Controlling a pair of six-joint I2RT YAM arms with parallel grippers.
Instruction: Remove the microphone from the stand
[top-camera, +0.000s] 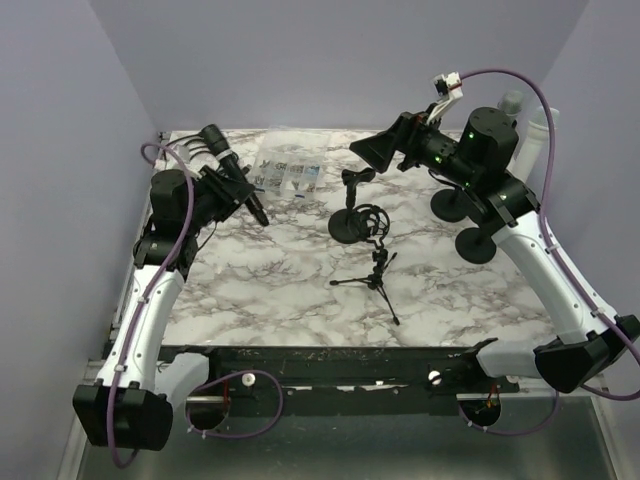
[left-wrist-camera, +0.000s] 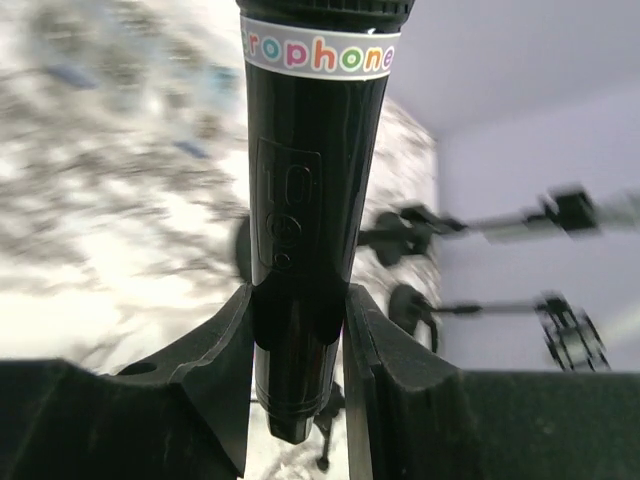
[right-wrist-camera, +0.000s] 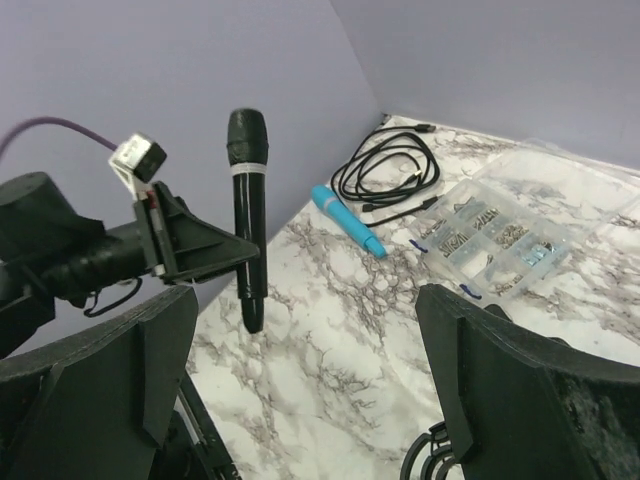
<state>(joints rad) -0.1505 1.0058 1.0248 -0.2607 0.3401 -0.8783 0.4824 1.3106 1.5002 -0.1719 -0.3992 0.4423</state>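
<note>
The spot on the tabletop beside the blue pen-like thing is bare and away from the stands, so the left gripper needs to go down next, tilting the microphone (top-camera: 232, 170) flat, to release it there.
The black microphone (top-camera: 232, 170), with a white band of coloured letters, is held in the air over the table's left side by my left gripper (top-camera: 240, 192), apart from any stand. In the left wrist view its body (left-wrist-camera: 315, 200) is clamped between my fingers (left-wrist-camera: 225, 350), its tail pointing down. The small tripod stand (top-camera: 376, 268) with its ring-shaped mount stands at the table's middle, with nothing in the mount. My right gripper (top-camera: 375, 148) hangs open and empty above the back middle. The right wrist view shows the microphone (right-wrist-camera: 249, 215) upright in the left gripper (right-wrist-camera: 190, 250).
A round-base stand (top-camera: 348, 226) is just left of the tripod; two more round bases (top-camera: 476, 245) sit at the right. A clear parts box (top-camera: 288, 175), a blue microphone (right-wrist-camera: 348, 222) and a coiled black cable (right-wrist-camera: 390, 170) lie at the back.
</note>
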